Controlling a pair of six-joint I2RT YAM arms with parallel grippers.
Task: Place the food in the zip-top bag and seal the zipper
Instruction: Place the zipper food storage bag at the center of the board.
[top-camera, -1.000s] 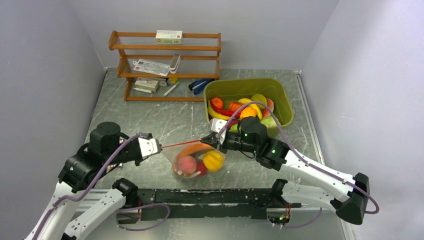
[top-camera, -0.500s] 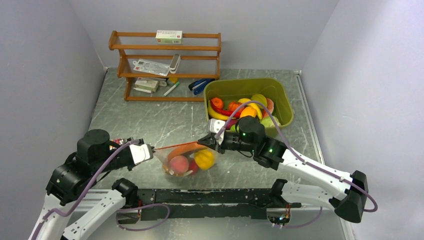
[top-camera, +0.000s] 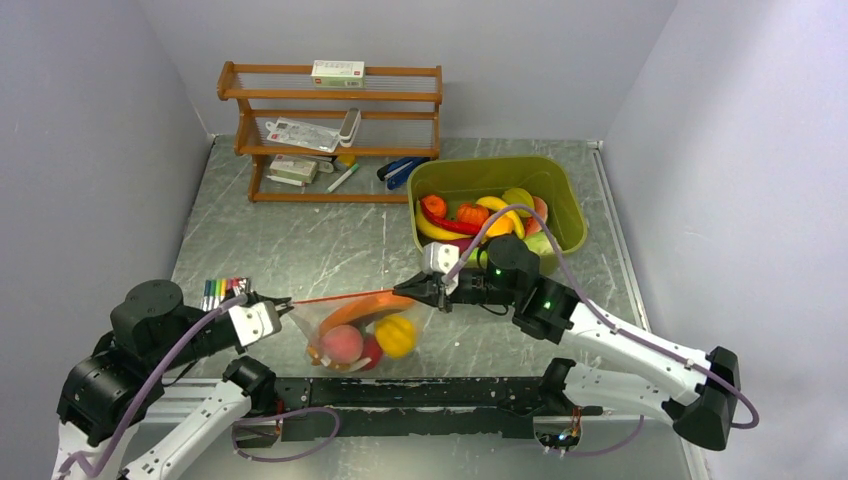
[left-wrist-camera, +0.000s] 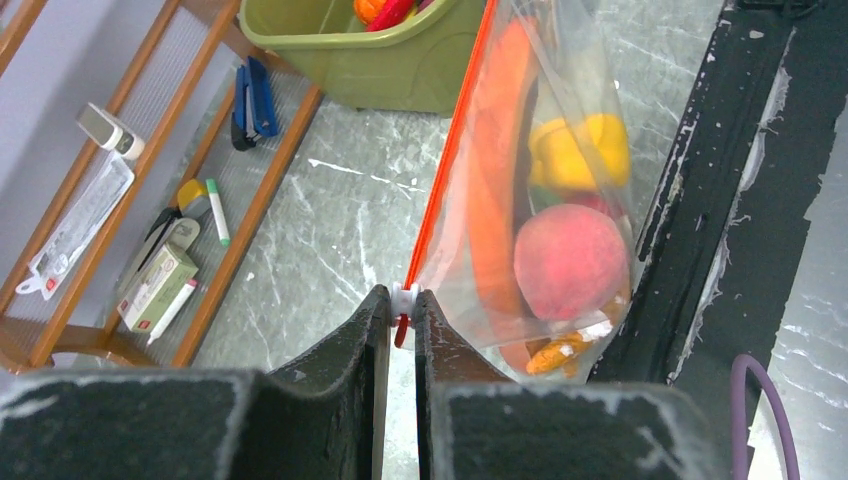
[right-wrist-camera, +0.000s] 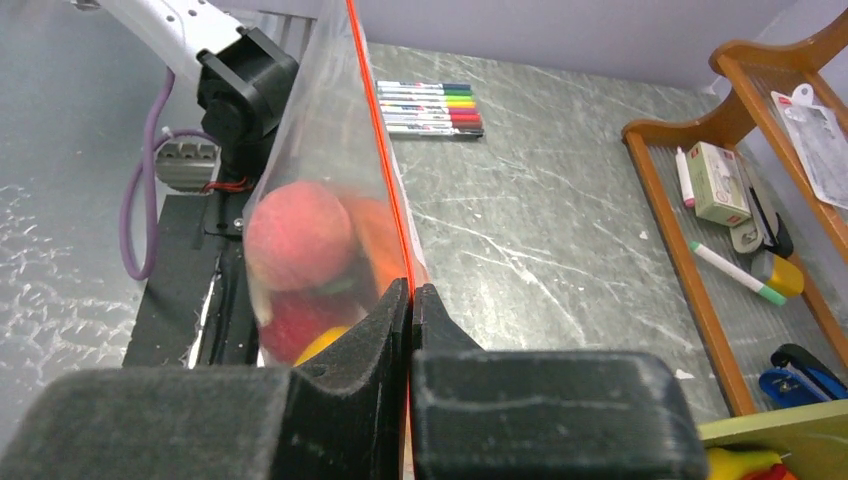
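The white slider is at the zipper's end, so I will move my left gripper outward and down toward the bare table before the rack and open it.
The clear zip-top bag hangs between my two grippers above the table's near edge. It holds a pink peach, a yellow fruit, an orange piece and a red piece. The red-orange zipper is stretched taut along its mouth. My left gripper is shut on the white slider at the zipper's left end. My right gripper is shut on the bag's right end at the zipper. More toy food lies in the olive tub.
The olive-green tub stands at the back right. A wooden rack with packets, a pen and a stapler stands at the back. Coloured marker pens lie at the left beside my left arm. A black rail runs along the near edge.
My left gripper has moved left with the slider, drawing the bag along. The bag has shifted left and sagged lower. My right gripper has kept its hold on the right end.
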